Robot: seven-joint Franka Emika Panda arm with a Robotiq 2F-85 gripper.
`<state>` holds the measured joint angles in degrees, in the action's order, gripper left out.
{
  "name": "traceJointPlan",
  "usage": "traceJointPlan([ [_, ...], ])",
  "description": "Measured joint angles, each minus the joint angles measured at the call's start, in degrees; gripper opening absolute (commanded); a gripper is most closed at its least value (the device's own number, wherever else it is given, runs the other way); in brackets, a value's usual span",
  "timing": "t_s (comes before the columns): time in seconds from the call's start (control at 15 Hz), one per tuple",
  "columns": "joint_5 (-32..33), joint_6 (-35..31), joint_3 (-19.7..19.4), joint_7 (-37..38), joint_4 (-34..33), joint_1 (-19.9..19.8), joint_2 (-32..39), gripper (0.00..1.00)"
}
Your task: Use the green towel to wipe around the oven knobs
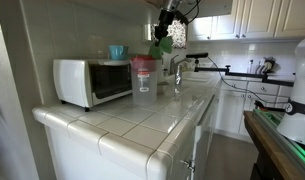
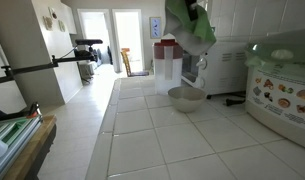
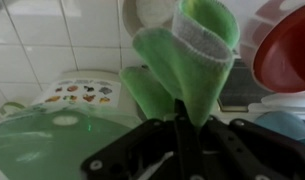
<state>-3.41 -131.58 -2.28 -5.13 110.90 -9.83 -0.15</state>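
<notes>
The bare tiles by the off-white bowl lie below my gripper, to its left in the wrist view, so my gripper will go down over them and let go of the towel (image 2: 188, 26).
The green towel (image 3: 187, 55) hangs from my gripper (image 3: 182, 115), which is shut on it. In both exterior views the towel (image 1: 167, 42) (image 2: 188, 26) is held high above the tiled counter. The white toaster oven (image 1: 90, 80) stands at the back of the counter, with its knobs on the panel beside its glass door. It also shows in an exterior view (image 2: 224, 68) just beyond the towel. The gripper (image 1: 168, 20) is above and in front of the oven, apart from it.
A plastic pitcher with a red lid (image 1: 143, 72) stands beside the oven. An off-white bowl (image 2: 186, 97) sits on the tiled counter (image 2: 182, 140). A white appliance with food pictures (image 2: 282, 85) stands nearby. A faucet (image 1: 178, 72) is behind the pitcher.
</notes>
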Motion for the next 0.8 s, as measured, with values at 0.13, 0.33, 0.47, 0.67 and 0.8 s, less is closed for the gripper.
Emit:
traceJointPlan([
  [0.13, 0.06, 8.08, -0.66, 0.77, 0.88, 0.05, -3.71, 0.01],
  [0.33, 0.06, 20.18, -1.76, 0.66, 0.95, 0.06, -6.89, 0.01],
  [0.47, 0.03, 25.92, -2.59, -0.17, 0.79, 0.07, -7.53, 0.01],
  [0.67, 0.00, 30.95, -3.75, -3.17, 0.58, 0.07, -7.29, 0.01],
  [0.8, 0.21, 31.13, -4.61, -4.01, 0.59, 0.06, -6.40, 0.01],
])
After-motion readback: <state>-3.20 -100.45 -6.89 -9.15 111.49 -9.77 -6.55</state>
